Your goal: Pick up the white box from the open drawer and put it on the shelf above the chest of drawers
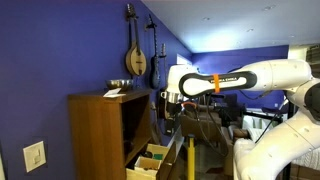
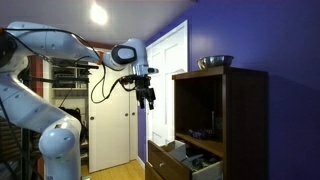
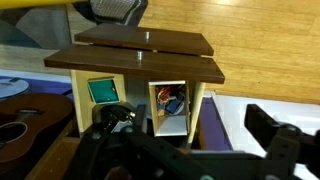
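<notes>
The white box is open at the top, so its rim is exposed. My gripper needs to move down and outward into the open drawer next, so that it straddles the box's side that faces the green item.
The brown chest of drawers (image 1: 100,135) stands against the blue wall and shows in both exterior views (image 2: 250,120). Its dark shelf (image 2: 203,118) opens under the top. The drawer (image 1: 150,160) is pulled out at the bottom (image 2: 175,162); the wrist view looks down into its pale compartments (image 3: 142,105). An off-white shape that looks like the white box (image 3: 173,122) lies in the right compartment, in front of small colourful items. My gripper (image 2: 148,99) hangs open and empty in the air, well above the drawer and in front of the shelf (image 1: 172,103). Its fingers (image 3: 190,140) are spread wide.
A metal bowl (image 2: 215,62) and a flat white sheet (image 1: 115,93) lie on the cabinet top. String instruments (image 1: 134,50) hang on the wall. A green item (image 3: 102,92) lies in the left compartment. A guitar (image 3: 20,130) lies beside the drawer. White doors (image 2: 110,130) stand behind the arm.
</notes>
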Motion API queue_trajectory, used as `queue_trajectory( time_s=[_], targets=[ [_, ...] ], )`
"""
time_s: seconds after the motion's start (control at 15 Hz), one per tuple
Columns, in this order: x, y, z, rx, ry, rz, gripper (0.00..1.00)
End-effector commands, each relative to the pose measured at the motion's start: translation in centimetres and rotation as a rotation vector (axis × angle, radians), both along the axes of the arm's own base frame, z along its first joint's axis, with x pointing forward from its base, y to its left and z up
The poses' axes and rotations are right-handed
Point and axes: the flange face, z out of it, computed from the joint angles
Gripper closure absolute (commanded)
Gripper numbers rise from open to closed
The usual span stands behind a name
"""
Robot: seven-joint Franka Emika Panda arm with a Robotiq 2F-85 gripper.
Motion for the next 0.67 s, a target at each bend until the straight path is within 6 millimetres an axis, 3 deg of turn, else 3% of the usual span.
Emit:
queue_trajectory(
  time_s=[0.0, 0.4, 0.6],
  targets=[
    [5.1, 0.7, -3.1, 0.039, 0.025, 0.006, 0.00],
    [11.2, 0.1, -10.8, 0.030, 0.241, 0.142, 0.00],
    [14.6, -0.5, -12.1, 0.110, 0.298, 0.174, 0.00]
  ],
)
